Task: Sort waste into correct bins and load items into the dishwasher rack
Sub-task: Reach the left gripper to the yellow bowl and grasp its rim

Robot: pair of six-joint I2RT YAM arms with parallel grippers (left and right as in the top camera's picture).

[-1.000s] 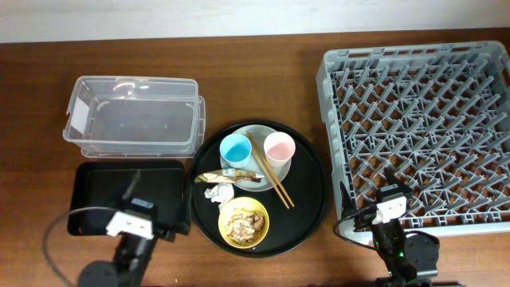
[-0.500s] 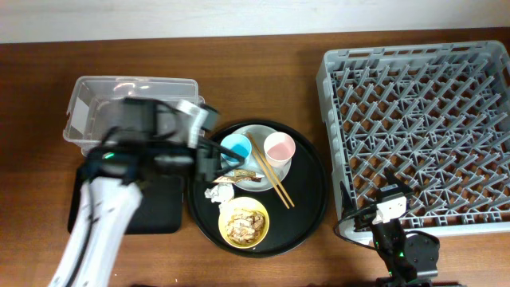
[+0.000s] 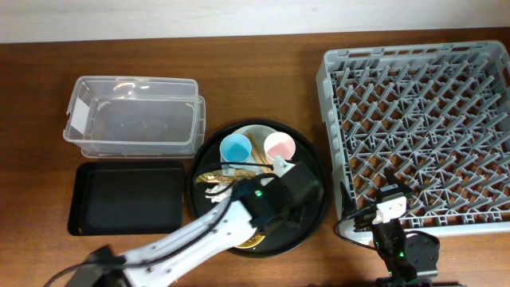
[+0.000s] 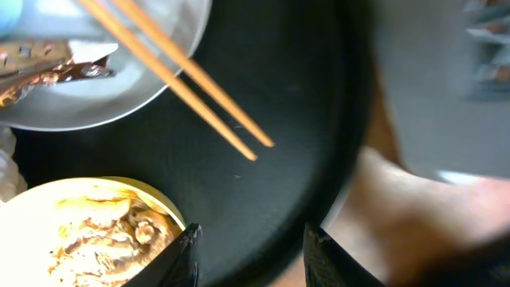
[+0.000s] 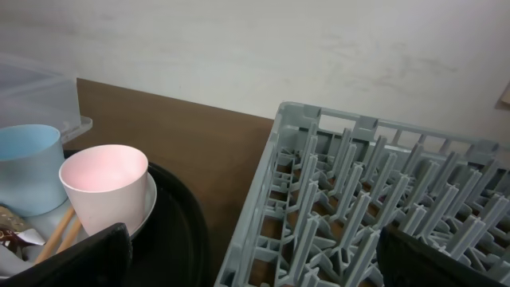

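I will next move my left gripper to the left in the wrist view and down over the yellow bowl's rim (image 4: 175, 213), as bare tray beside the bowl leaves finger room.
My left gripper (image 4: 251, 235) (image 3: 291, 191) hovers open over the round black tray (image 4: 271, 96), nothing between its fingers. The yellow bowl (image 4: 151, 195) of food scraps (image 4: 88, 243) lies just to its left. Ahead are the wooden chopsticks (image 4: 183, 80), resting on the pale plate (image 4: 119, 104) beside the gold wrapper (image 4: 48, 72). A blue cup (image 3: 236, 148) and a pink cup (image 3: 279, 147) stand on the plate. The white tissue (image 3: 213, 191) shows left of my arm. My right gripper (image 5: 251, 259) (image 3: 390, 209) stands open and empty at the dishwasher rack's (image 3: 414, 127) front left corner.
The clear tub (image 3: 131, 115) sits at the back left, with the shallow black tray (image 3: 127, 195) in front of it. My left arm reaches across the round tray from the lower left and hides most of the bowl from above.
My left arm has swung from near the clear tub rightwards, to over the round tray's right side. Its jaws have narrowed. The right arm has not moved.
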